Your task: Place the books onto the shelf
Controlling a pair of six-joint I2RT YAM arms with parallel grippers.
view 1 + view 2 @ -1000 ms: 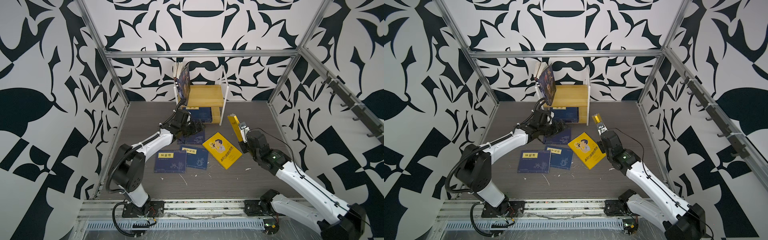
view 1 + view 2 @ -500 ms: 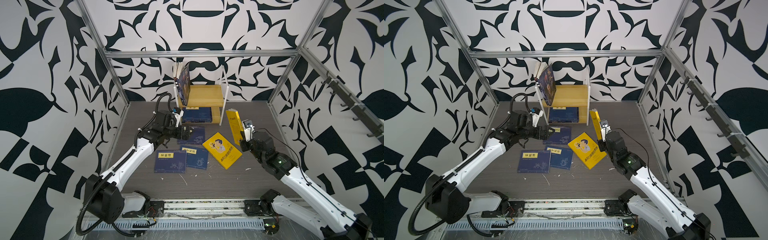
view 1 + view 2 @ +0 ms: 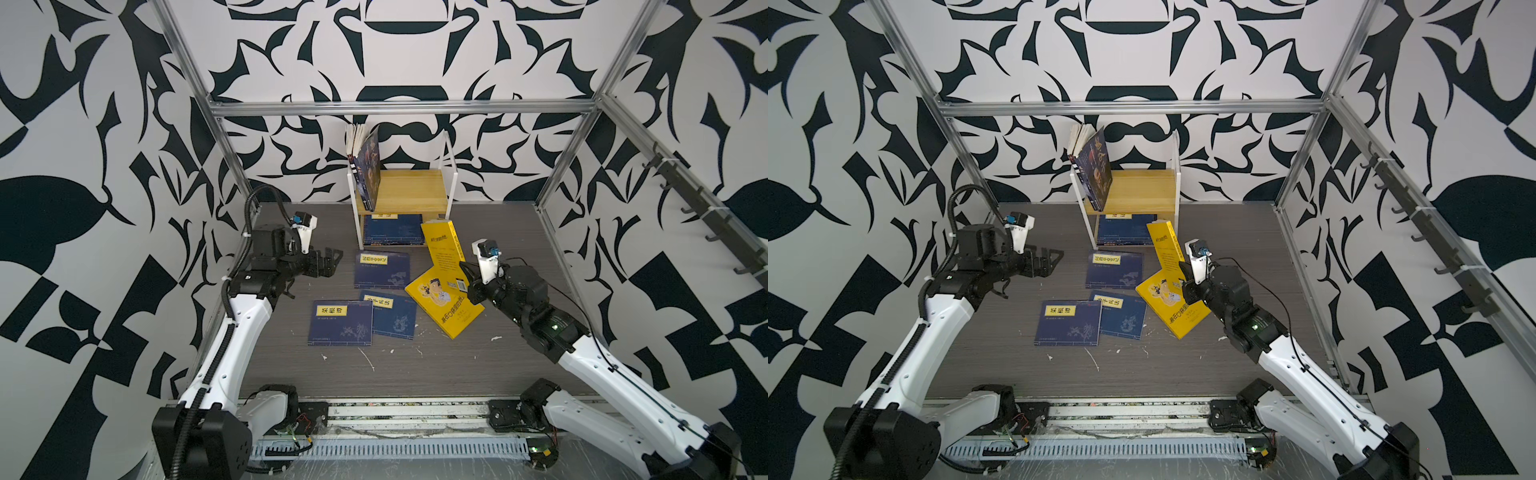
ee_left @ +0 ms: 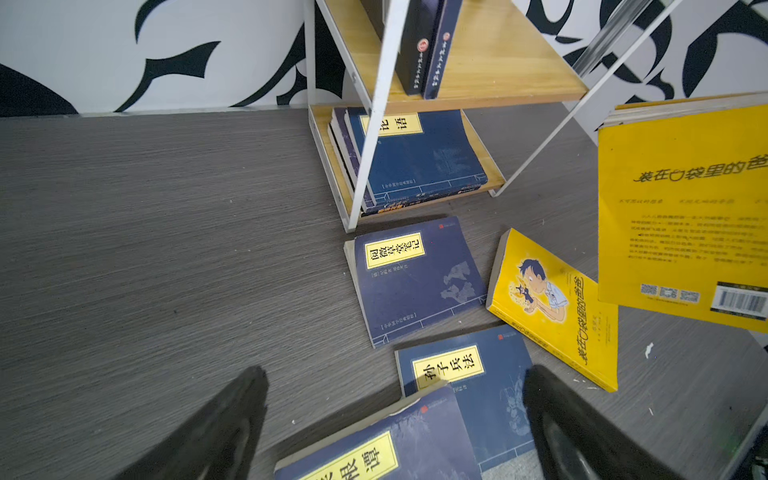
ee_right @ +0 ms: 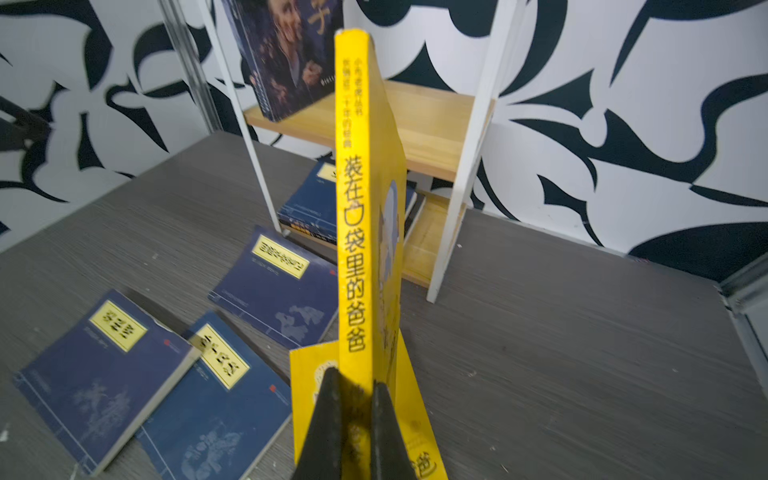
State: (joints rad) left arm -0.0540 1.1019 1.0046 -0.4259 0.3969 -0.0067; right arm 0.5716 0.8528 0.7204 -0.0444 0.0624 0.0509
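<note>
My right gripper should next lift the yellow book outward toward the upper board's bare part (image 3: 412,189) (image 5: 438,118) and let go of the book. That part of the board above has open room.
My right gripper (image 3: 467,272) (image 5: 356,380) is shut on a yellow book (image 3: 442,249) (image 5: 361,208), holding it upright by its lower end, spine towards the wrist camera, just in front of the shelf (image 3: 415,195). A second yellow book (image 3: 442,307) lies flat under it. Three navy books (image 3: 382,270) (image 3: 392,316) (image 3: 340,322) lie on the floor. On the upper board leans a dark blue portrait book (image 3: 370,170). Navy books (image 3: 392,230) are stacked on the lower board. My left gripper (image 3: 328,262) (image 4: 395,374) hangs open and empty, left of the floor books.
Patterned walls and a metal frame (image 3: 399,108) enclose the grey floor (image 3: 478,365). The shelf stands against the back wall. White scraps (image 3: 368,359) lie near the front. The right half of the upper board (image 3: 419,193) is bare.
My left arm has pulled back from the shelf's lower board to the left, gripper open. My right gripper has carried the yellow book leftwards, closer to the shelf.
</note>
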